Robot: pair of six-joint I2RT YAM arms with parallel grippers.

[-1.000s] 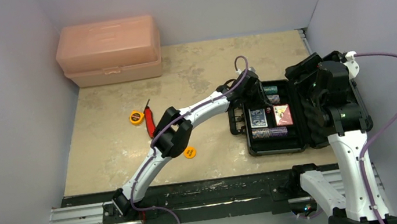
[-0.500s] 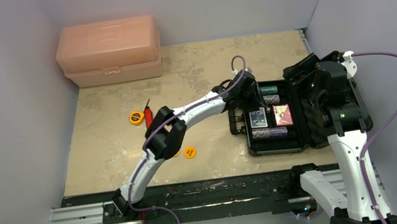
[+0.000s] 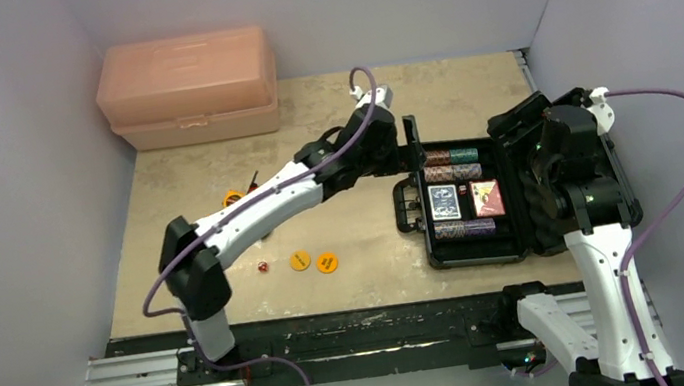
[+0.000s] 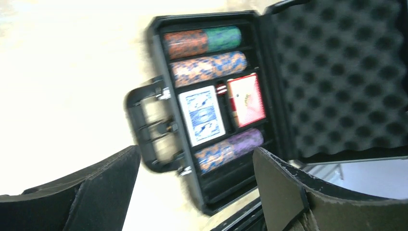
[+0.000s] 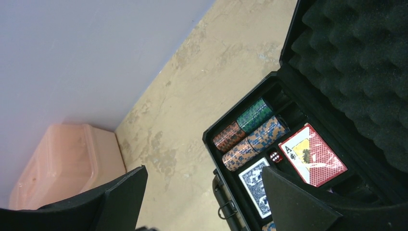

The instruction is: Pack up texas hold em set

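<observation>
The loose red die [image 3: 264,267] is outside the case, so my left gripper should next move back and to the left in the top view, then down around the die.
The black case [image 3: 426,242] lies open at the right, its foam-lined lid [image 3: 534,211] standing up beside the right arm. Inside are rows of striped chips [image 3: 452,173], a blue deck [image 3: 444,203] and a red deck [image 3: 486,197]. A red die [image 5: 274,156] sits between the decks. Two orange discs [image 3: 299,260] [image 3: 327,263] and a red die [image 3: 262,266] lie on the table left of the case. My left gripper [image 3: 409,148] [image 4: 196,151] is open and empty at the case's far left corner. My right gripper [image 3: 523,127] [image 5: 204,169] is open and empty above the case.
A peach toolbox [image 3: 188,90] stands at the back left. A yellow tape measure [image 3: 231,198] and a red knife [image 3: 253,179] lie partly hidden under the left arm. Walls close in on three sides. The case handle [image 3: 407,209] sticks out to the left.
My left arm has pulled back from over the case, and its elbow has swung left, uncovering the second orange disc and the red die on the table. The right arm has not moved.
</observation>
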